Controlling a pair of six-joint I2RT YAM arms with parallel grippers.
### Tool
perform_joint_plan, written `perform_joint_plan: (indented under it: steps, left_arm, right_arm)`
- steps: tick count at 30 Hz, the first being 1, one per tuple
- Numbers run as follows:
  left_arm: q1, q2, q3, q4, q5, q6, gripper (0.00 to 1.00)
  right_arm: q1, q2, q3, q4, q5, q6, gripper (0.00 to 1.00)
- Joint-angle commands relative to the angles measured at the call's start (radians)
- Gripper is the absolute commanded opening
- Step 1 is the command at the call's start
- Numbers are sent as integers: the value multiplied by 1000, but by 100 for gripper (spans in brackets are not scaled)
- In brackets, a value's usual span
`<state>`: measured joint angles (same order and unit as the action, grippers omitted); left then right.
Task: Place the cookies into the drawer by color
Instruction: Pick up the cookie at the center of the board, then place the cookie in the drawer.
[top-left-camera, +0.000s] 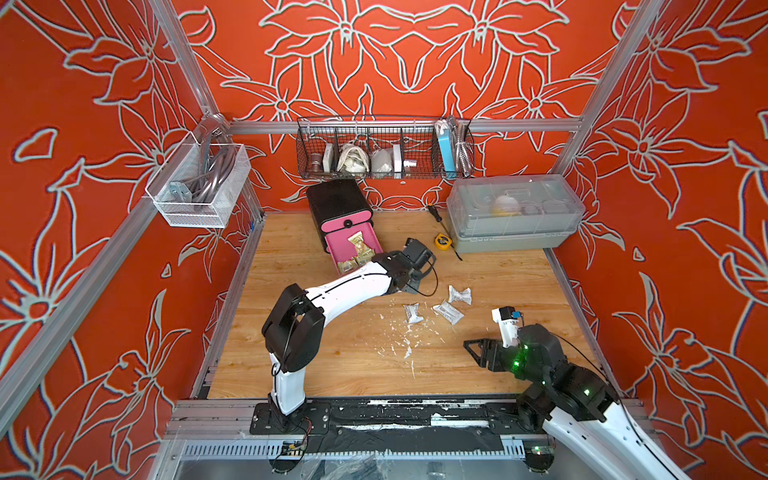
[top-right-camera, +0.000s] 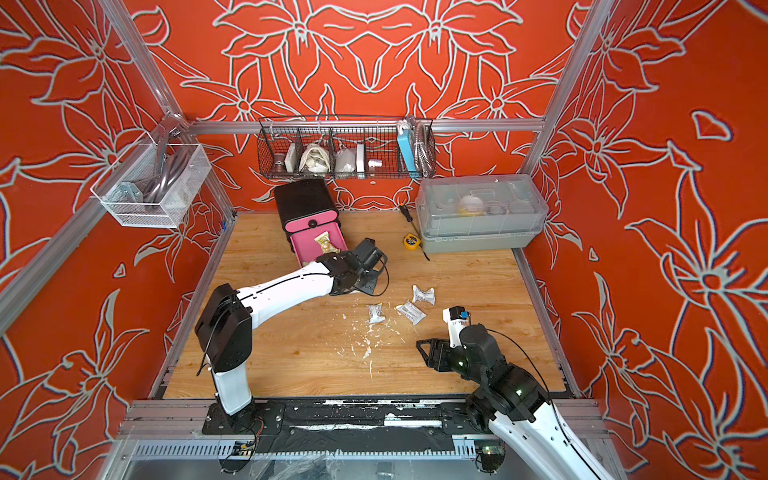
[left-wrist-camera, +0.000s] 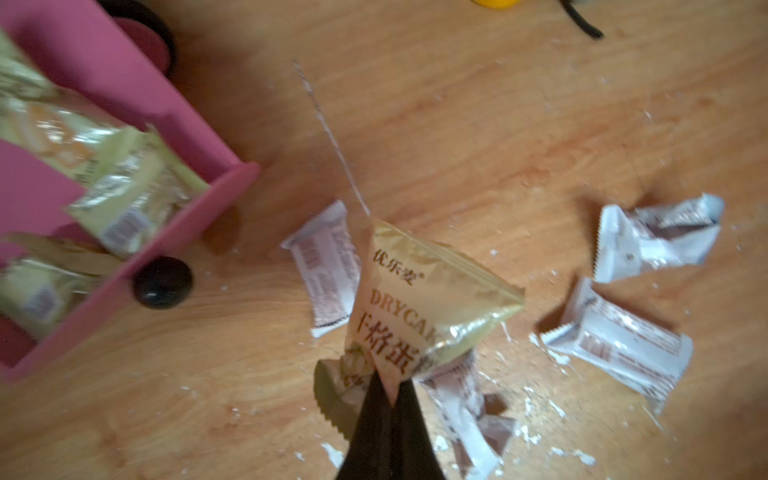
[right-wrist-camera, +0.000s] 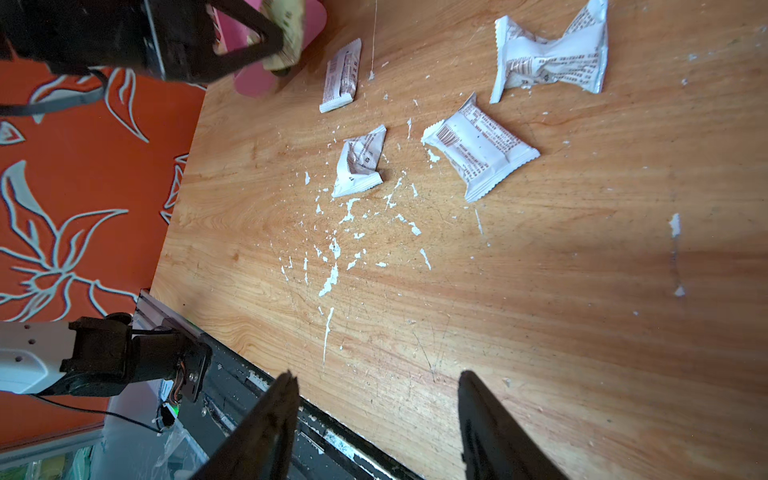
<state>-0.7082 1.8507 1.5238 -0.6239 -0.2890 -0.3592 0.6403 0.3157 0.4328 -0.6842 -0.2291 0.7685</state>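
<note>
The cookie (left-wrist-camera: 424, 299) goes outward in my left gripper over the open tray's bare pink bottom next, then the gripper releases its pinched middle, since cookies of the same gold lie alongside.
My left gripper (left-wrist-camera: 390, 388) is shut on the pinched middle of a yellow-gold cookie (left-wrist-camera: 424, 299), held above the table just right of the drawer. The drawer (top-left-camera: 338, 203), a black chest with pink fronts, has its middle tray (left-wrist-camera: 174, 232) pulled out, with several gold cookies (top-left-camera: 358, 249) in it. White-silver cookies (top-left-camera: 459, 295) (top-left-camera: 413, 312) (top-left-camera: 448, 312) lie on the wood right of my left wrist; the right wrist view shows a further one (right-wrist-camera: 340, 77) near the tray. My right gripper (right-wrist-camera: 378, 382) hangs open and empty over the front right of the table (top-left-camera: 478, 351).
A yellow tape measure (top-left-camera: 443, 242) and a screwdriver (top-left-camera: 434, 212) lie beside the grey lidded box (top-left-camera: 515, 212) at the back right. A wire basket (top-left-camera: 384, 149) hangs on the back wall and a white mesh basket (top-left-camera: 199, 183) on the left. White scuffs and chips mark the table's middle.
</note>
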Motion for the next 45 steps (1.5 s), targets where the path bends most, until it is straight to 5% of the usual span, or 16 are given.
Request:
perform_joint_plan:
  steps: [1, 12, 25, 31, 37, 45]
  left_arm:
    - [81, -52, 16, -62, -41, -3, 0]
    - [332, -27, 63, -93, -31, -57, 0]
    - [421, 146, 189, -133, -41, -24, 0]
    - [432, 184, 205, -134, -75, -11, 17]
    - [429, 74, 163, -129, -68, -30, 32]
    - [339, -319, -45, -64, 36, -74, 32]
  right_arm:
    - [0, 7, -11, 29, -24, -26, 64]
    - [0, 2, -3, 0, -15, -49, 65]
    - [0, -9, 7, -26, -12, -53, 65]
    - [0, -4, 12, -33, -15, -49, 65]
    - [0, 28, 25, -13, -10, -66, 65]
    - [1, 209, 43, 229, -62, -30, 65]
